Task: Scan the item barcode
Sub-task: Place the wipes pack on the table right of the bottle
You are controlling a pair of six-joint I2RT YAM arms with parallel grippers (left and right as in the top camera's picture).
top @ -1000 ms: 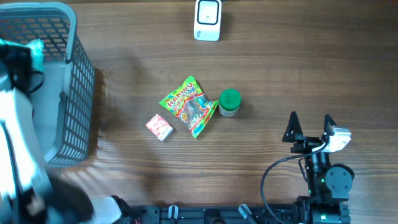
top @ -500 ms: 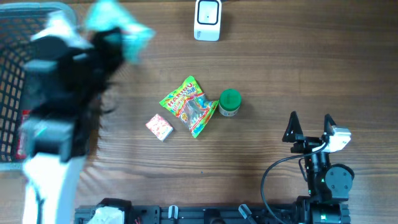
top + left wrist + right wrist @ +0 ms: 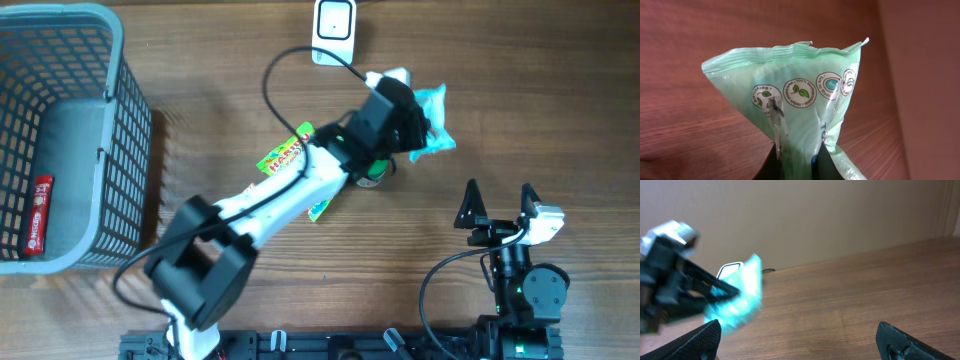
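The bag will next go down and back with my left gripper, to be released on the bare tabletop [image 3: 432, 173] beside the green-lidded jar, which is below and slightly back.
My left gripper [image 3: 408, 118] is shut on a pale green plastic bag [image 3: 432, 128], which it holds above the table just right of and below the white scanner [image 3: 333, 30]. In the left wrist view the bag [image 3: 790, 95] fans upward from between my fingers, showing round recycling marks; the gripper [image 3: 796, 162] pinches its lower end. No barcode shows. My right gripper [image 3: 497, 207] stands open near the front right with nothing in it. In the right wrist view [image 3: 800, 345] the blurred bag [image 3: 737, 302] hangs at the left before the scanner [image 3: 729, 270].
A grey mesh basket [image 3: 120, 130] stands at the left with a red packet [image 3: 37, 214] inside. A green-and-red sweets bag [image 3: 288, 155] and a green-lidded jar [image 3: 374, 174] lie mid-table, partly under my left arm [image 3: 290, 195].
My left arm has swung from the basket across the table to the right, carrying the green bag to a spot beside the scanner. The right arm has not moved.
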